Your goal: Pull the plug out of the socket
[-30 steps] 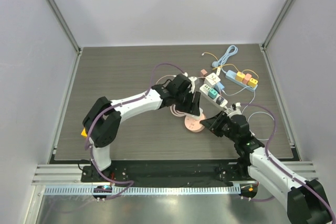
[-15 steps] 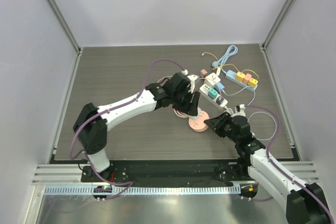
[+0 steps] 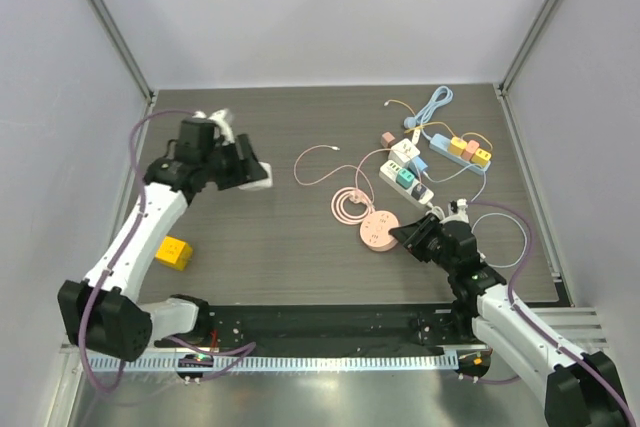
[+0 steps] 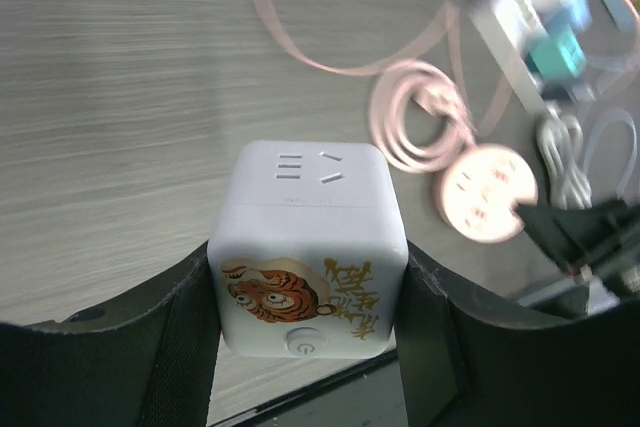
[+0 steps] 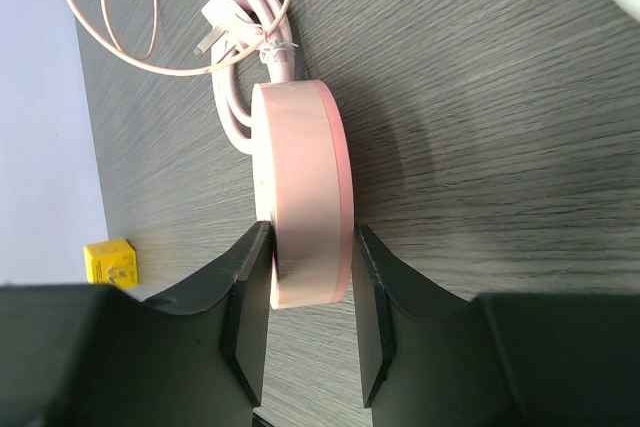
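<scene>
My left gripper carries the cube over next, then lowers and releases it on bare tabletop by the yellow block, below and left of the gripper in the top view.
My left gripper is shut on a white cube plug and holds it over the left part of the table, far from the socket. In the left wrist view the cube shows a tiger picture and a power button, gripped between my fingers. The pink round socket lies mid-table with its coiled pink cable. My right gripper is shut on the socket's edge. In the right wrist view it clamps the pink disc.
A yellow block lies at the left. At the back right are a white power strip with a teal plug, a small white cube, a blue strip with coloured plugs, and a coiled blue cable.
My left arm has swung from the pink socket far to the left, carrying the white cube plug away from it. My right gripper has stayed on the socket.
</scene>
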`<state>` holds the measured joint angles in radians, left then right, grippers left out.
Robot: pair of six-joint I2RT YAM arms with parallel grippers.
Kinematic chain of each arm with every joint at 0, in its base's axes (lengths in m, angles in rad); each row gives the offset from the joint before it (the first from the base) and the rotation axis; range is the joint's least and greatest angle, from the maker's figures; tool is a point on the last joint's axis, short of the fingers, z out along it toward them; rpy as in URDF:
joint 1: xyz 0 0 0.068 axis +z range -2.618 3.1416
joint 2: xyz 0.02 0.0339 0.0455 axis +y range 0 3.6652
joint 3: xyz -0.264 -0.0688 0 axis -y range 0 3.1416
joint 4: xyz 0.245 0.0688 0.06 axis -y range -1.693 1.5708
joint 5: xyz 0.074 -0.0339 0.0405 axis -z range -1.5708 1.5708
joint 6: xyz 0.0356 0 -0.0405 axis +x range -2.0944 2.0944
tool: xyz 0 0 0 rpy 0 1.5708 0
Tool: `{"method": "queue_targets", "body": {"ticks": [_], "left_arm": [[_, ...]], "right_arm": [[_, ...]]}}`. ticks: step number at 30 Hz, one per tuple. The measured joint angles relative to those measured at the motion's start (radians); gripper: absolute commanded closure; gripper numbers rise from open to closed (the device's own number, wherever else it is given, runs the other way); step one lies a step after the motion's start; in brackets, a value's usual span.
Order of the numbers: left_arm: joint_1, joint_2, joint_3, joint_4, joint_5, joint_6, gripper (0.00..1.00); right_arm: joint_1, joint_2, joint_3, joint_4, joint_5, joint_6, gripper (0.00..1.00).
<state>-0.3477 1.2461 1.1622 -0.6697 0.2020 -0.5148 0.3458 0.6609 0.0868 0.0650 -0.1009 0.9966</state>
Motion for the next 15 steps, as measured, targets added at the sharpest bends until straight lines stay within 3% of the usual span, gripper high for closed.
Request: {"method": "queue_targets", "body": {"ticks": [6, 15], "left_arm": [[0.504, -0.066, -0.236, 0.021, 0.167, -0.059, 1.0], [0.678, -0.069, -0.462, 0.189, 0.294, -0.213, 1.0]], "right_arm": [[0.0, 0.002, 0.002, -0.001, 0.001, -0.006, 0.99], [0.0, 0.005, 0.003, 0.0, -0.001, -0.008, 0.99]]}}
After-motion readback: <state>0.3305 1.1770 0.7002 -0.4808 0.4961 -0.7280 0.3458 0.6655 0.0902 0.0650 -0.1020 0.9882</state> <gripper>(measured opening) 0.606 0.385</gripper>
